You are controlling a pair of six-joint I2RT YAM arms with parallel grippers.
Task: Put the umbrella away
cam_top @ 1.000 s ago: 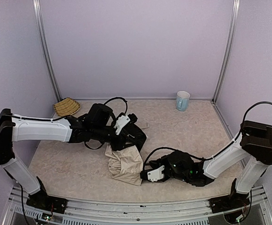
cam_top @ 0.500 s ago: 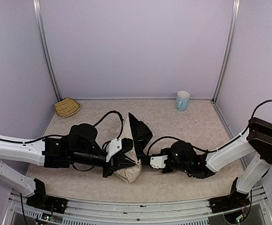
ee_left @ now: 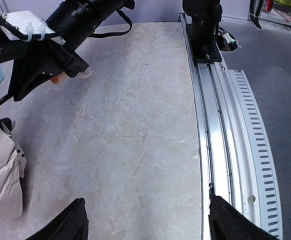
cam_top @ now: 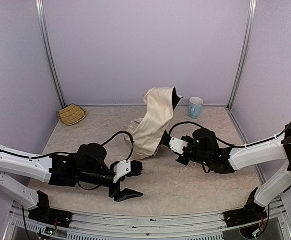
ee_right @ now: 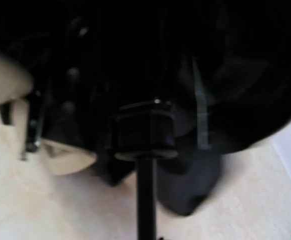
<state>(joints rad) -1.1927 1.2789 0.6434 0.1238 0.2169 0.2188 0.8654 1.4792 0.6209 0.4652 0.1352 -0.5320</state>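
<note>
The umbrella will be released on the bare tabletop once I bring my right gripper back and down, because that open spot is below it, toward the metal bar.
The umbrella (cam_top: 154, 120) stands tilted over the middle of the table, its cream-beige canopy hanging crumpled from a dark top near the back wall. My right gripper (cam_top: 164, 145) is shut at its lower end. In the right wrist view the black shaft (ee_right: 145, 200) runs straight up from the bottom edge into the dark underside of the canopy; the fingers themselves are hidden. My left gripper (cam_top: 133, 181) sits low near the front edge, open and empty, apart from the fabric. In its wrist view a fold of the canopy (ee_left: 0, 175) shows at the left, and the left gripper (ee_left: 153, 225) spans bare table.
A woven straw basket (cam_top: 71, 114) lies in the back left corner. A pale blue mug (cam_top: 196, 107) stands at the back right. The metal rail (ee_left: 220, 125) runs along the table's front edge, close to my left gripper.
The right gripper has raised the umbrella off the table and swung it up and back. The left gripper closed near the fabric, then opened and drew away toward the front edge.
</note>
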